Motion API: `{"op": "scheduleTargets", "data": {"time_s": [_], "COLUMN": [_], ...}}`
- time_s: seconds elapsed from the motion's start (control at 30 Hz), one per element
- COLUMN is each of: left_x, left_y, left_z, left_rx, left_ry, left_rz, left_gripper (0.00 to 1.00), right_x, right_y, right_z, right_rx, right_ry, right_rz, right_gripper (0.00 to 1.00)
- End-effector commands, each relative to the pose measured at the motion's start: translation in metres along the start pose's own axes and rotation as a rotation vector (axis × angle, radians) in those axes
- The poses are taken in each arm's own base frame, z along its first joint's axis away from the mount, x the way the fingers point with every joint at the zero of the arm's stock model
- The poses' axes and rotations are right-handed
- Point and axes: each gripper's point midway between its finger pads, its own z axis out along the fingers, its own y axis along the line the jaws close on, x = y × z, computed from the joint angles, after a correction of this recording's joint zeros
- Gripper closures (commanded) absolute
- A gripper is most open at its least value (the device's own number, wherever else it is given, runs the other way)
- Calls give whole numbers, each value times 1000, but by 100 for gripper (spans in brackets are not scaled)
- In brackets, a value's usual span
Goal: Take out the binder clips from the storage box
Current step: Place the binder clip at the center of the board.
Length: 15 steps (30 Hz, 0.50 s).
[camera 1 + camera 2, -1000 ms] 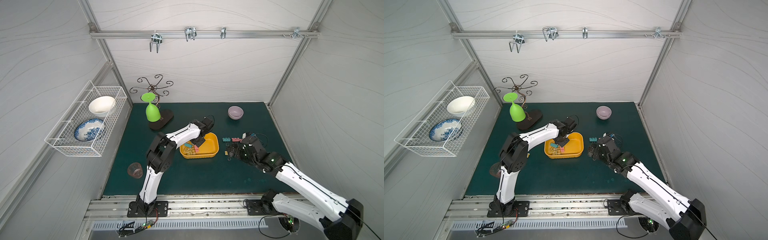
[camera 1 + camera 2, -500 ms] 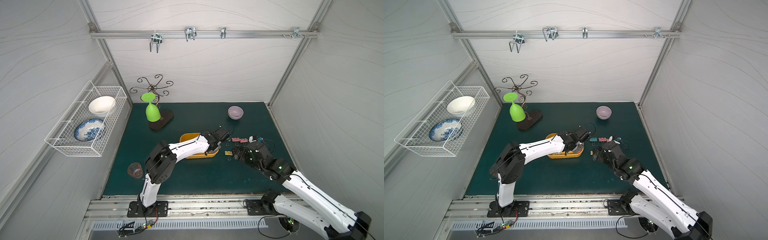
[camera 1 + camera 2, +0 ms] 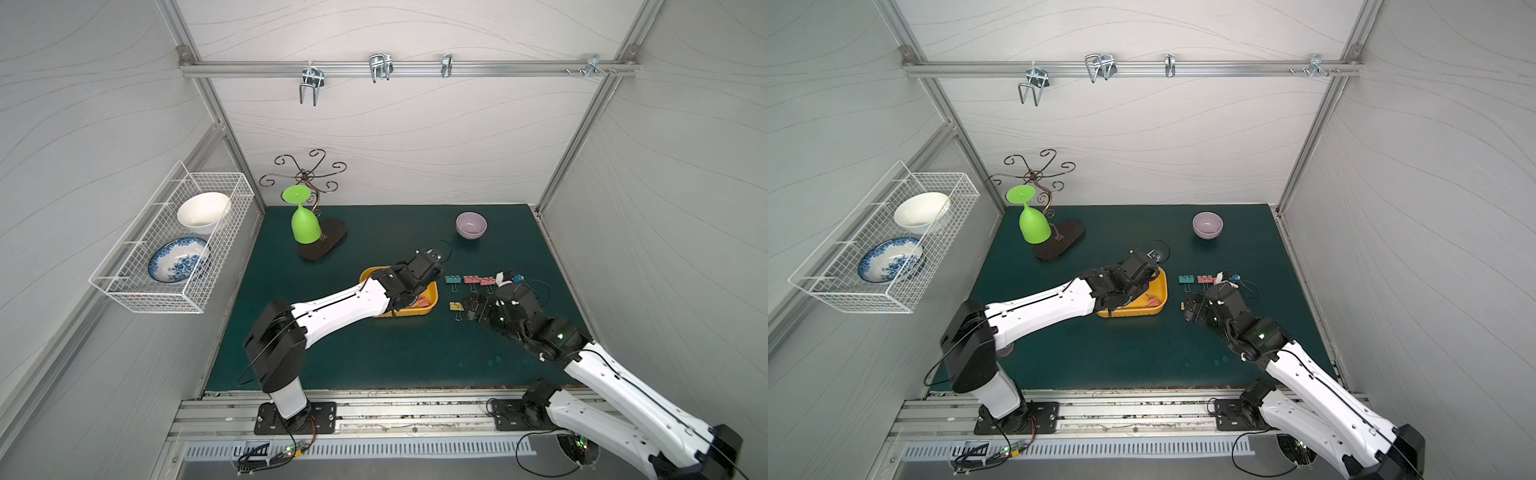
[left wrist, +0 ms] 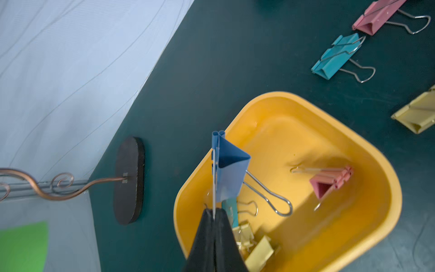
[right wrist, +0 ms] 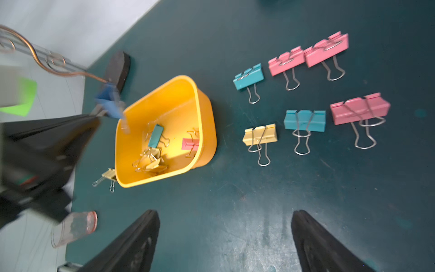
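Note:
My left gripper next carries the blue clip (image 4: pixel 231 174) back past the box's rim and down, freeing it beside the loose yellow clip, since bare mat shows.
The storage box (image 3: pixel 432 300) is a yellow-orange tray mid-mat, partly under my left arm. My left gripper (image 4: pixel 213 213) is shut on the wire handle of a blue binder clip (image 4: pixel 231 174), which hangs above the box rim (image 4: pixel 306 100). Inside the box lie a pink clip (image 4: pixel 329 182), a teal clip (image 5: pixel 155 135) and yellow clips (image 5: pixel 153 162). Several clips lie in two rows on the mat right of the box, among them a teal one (image 5: pixel 248 76), a pink one (image 5: pixel 286 61) and a yellow one (image 5: pixel 260 134). My right gripper (image 5: pixel 226 213) stands open above bare mat near those rows.
A lilac bowl (image 3: pixel 471 225) stands at the back right. An upturned green glass (image 3: pixel 305 222) rests on a black stand at the back left. A wire basket (image 3: pixel 174 241) hangs on the left wall. A clear cup (image 5: pixel 73 228) and a loose yellow clip (image 5: pixel 108 175) sit by the box.
My left gripper has swung back left over the box with the blue clip in it. My right arm shifted slightly and stayed open.

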Motion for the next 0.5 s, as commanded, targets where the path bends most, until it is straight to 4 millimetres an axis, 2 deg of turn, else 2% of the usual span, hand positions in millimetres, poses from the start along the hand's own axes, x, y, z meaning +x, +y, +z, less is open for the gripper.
{"op": "scheduleTargets", "data": {"time_s": [0.0,0.13,0.23,0.4,0.47], "left_x": [51,117,147,186,197], "left_y": [32,62,83,89,73], "left_z": [-17,-20,-23,-24,-21], "left_rx": [-54,-109,-143,-109,-21], "left_ry": [92,201,218,275,275], "left_rz": [-45,10,56,180,254], "left_gripper": [99,100,100,100,100], "right_x": [-8,-11,-11,-9,-9], "right_y": [29,34,33,34,34], "right_z": [-3,-1,0,1,0], "right_rx": [-86,-69,-74,-91,-90], "right_ry": [32,51,42,44,46], "right_rz": [-71,-92,-82,-66,-64], "right_gripper": [10,10,9,9,9]}}
